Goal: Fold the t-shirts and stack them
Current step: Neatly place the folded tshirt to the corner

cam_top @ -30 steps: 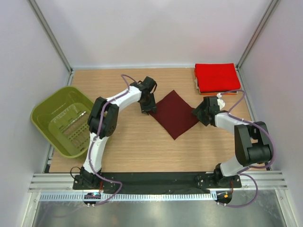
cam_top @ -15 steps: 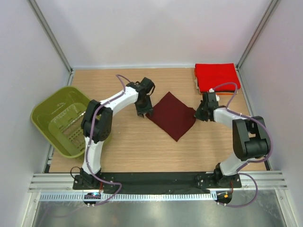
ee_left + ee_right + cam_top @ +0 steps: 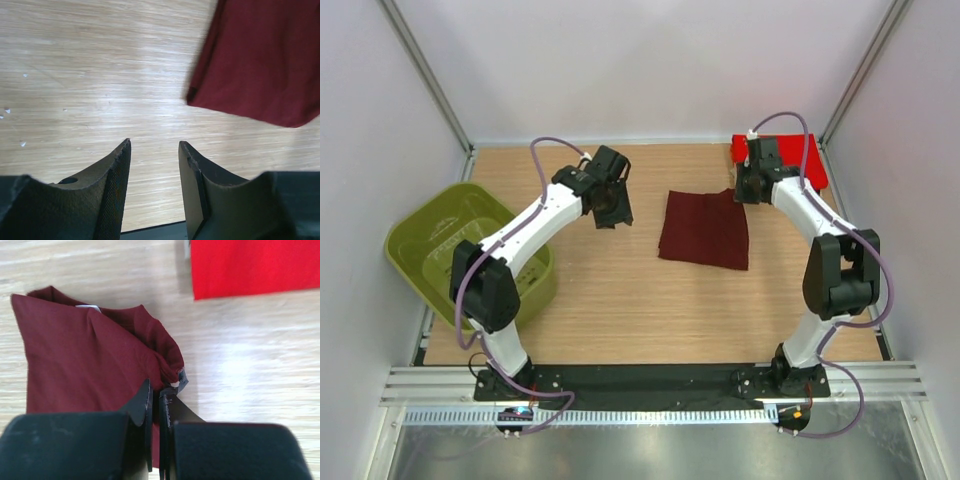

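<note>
The maroon edge rises with my right gripper next, goes outward over the flat base, the bright red folded t-shirt (image 3: 788, 155) (image 3: 250, 265) lying outward, then comes down and is released.
The dark maroon t-shirt (image 3: 705, 230) lies folded as a flat rectangle on the wooden table, mid right. My right gripper (image 3: 740, 192) is shut on its far right corner, where the cloth bunches up at the jaws (image 3: 156, 387). The maroon cloth (image 3: 85, 360) spreads out to the left of that grip. A bright red folded t-shirt (image 3: 788, 155) (image 3: 250, 265) sits in the back right corner, just beyond the right gripper. My left gripper (image 3: 615, 215) (image 3: 154, 144) hangs open over bare wood, left of the maroon t-shirt (image 3: 260, 60) and not touching it.
An olive-green plastic basket (image 3: 430, 210) stands at the left edge of the table. White walls with metal posts close in the back and sides. A black rail with both arm bases runs along the near edge.
The right gripper shut on the maroon t-shirt's corner and pulled it back and right toward the red one, turning it square. The left gripper drew away to the back left.
</note>
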